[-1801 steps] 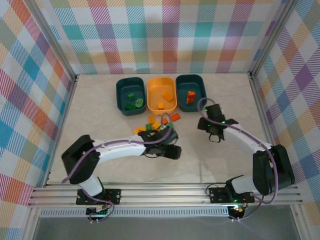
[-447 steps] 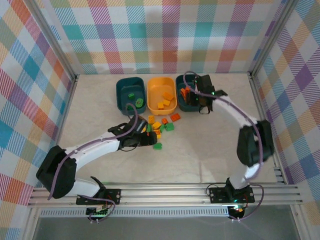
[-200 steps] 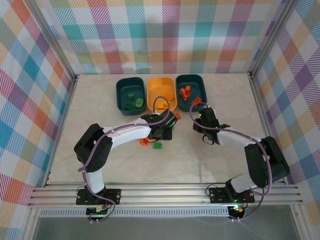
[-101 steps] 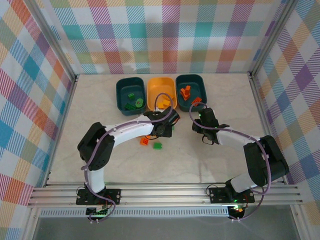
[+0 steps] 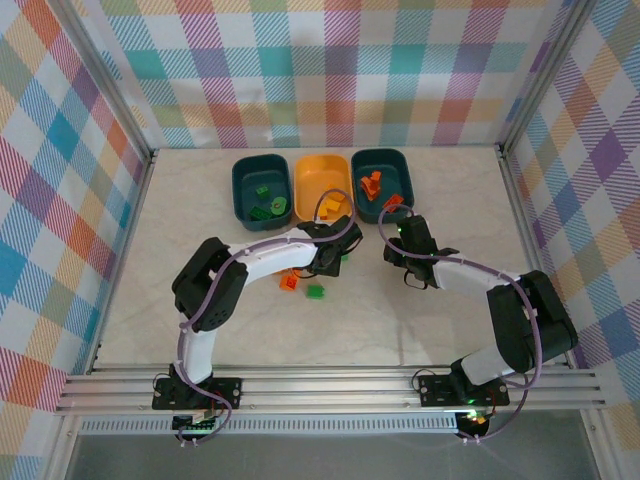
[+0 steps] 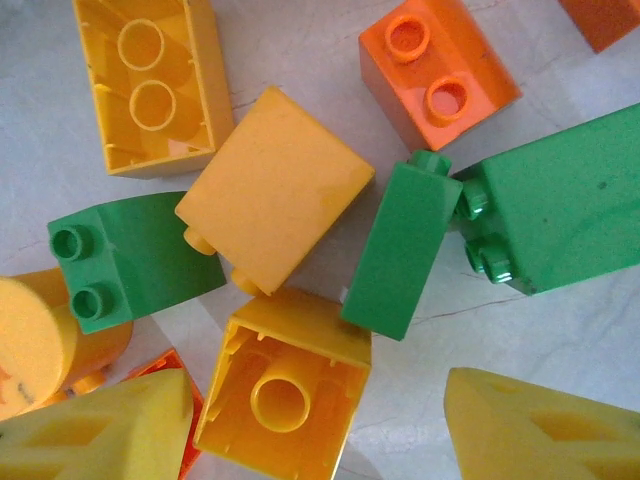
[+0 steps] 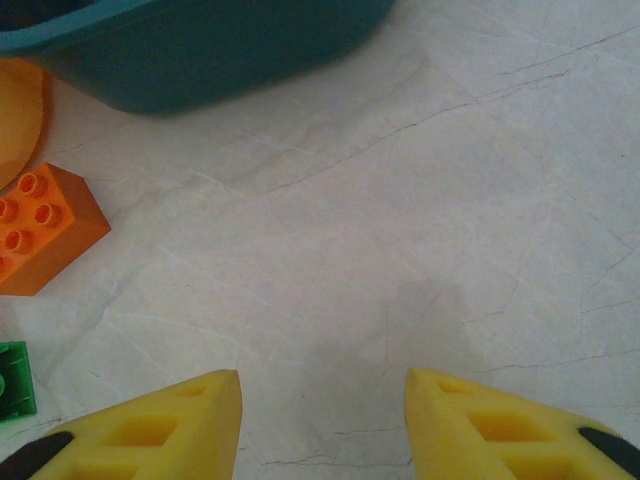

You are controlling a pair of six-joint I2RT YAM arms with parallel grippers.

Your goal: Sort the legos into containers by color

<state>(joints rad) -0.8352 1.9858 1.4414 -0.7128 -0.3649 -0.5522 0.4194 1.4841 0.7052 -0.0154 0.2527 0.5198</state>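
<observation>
The upside-down hollow yellow brick (image 6: 285, 385) is below the robot's left gripper, between its open fingers, so the left gripper should next lower those fingers along the brick's sides and close them.
In the left wrist view my left gripper (image 6: 318, 405) is open and hangs low over a tight cluster of legos. An upside-down hollow yellow brick (image 6: 285, 385) lies between its yellow fingers (image 6: 100, 430), close to the left one. Around it lie green bricks (image 6: 405, 245), another yellow brick (image 6: 275, 185) and an orange brick (image 6: 440, 70). From above, that gripper (image 5: 330, 250) sits just in front of the yellow-orange tub (image 5: 305, 185). My right gripper (image 7: 322, 400) is open over bare table, with an orange brick (image 7: 45, 240) off to its left.
The left teal tub (image 5: 240, 185) holds green bricks, the right teal tub (image 5: 405, 175) orange ones, and the middle tub yellow ones. An orange brick (image 5: 288, 282) and a green brick (image 5: 316, 291) lie loose nearer the arms. Metal rails border the table sides.
The left gripper has crept a little to the right over the pile, and its arm has swung in behind it. The right arm has stayed almost still.
</observation>
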